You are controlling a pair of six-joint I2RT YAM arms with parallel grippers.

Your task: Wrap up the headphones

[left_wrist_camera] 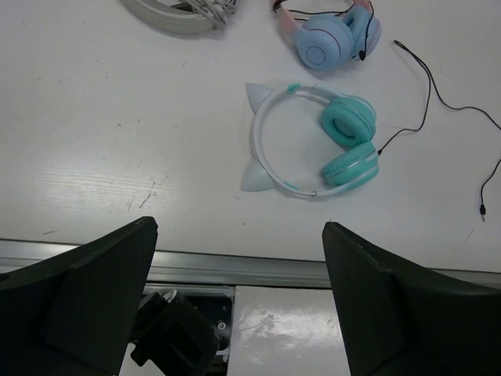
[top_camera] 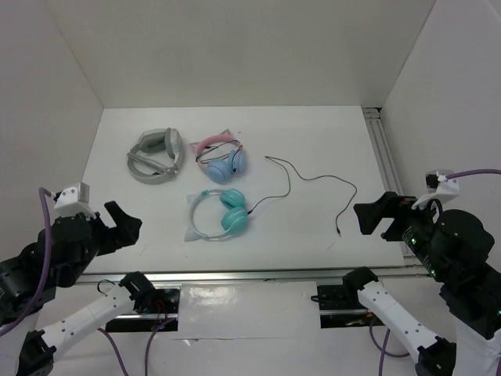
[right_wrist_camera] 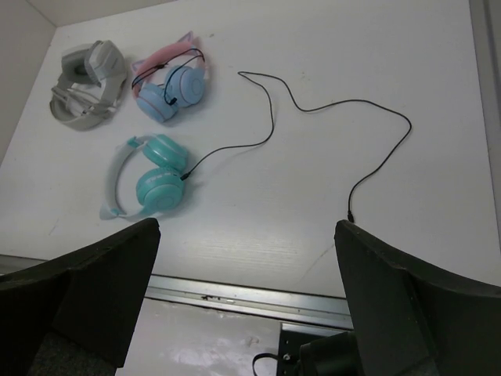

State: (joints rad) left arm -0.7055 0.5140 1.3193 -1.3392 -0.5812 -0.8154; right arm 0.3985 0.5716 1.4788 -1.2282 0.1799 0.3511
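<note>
I'll move my left gripper right in the top view and down onto the uncovered slim headband between the cat ears next.
The headphones (top_camera: pixel 227 213) lie flat near the table's front middle, with teal ear cups and a pale cat-ear headband. They also show in the left wrist view (left_wrist_camera: pixel 344 141) and the right wrist view (right_wrist_camera: pixel 156 180). Their thin black cable (top_camera: pixel 313 178) runs loose to the right in wavy loops and ends in a plug near the front right; it shows in the right wrist view (right_wrist_camera: pixel 329 106) too. My left gripper (top_camera: pixel 125 225) (left_wrist_camera: pixel 239 227) is open and empty at the front left edge. My right gripper (top_camera: pixel 374 218) (right_wrist_camera: pixel 246 227) is open and empty at the front right edge.
Grey-white headphones (top_camera: pixel 156 155) and pink-band blue-cup headphones (top_camera: pixel 221 155) lie behind the teal pair. White walls enclose the table. An aluminium rail (top_camera: pixel 383 149) runs along the right side and another (top_camera: pixel 258 274) along the front edge.
</note>
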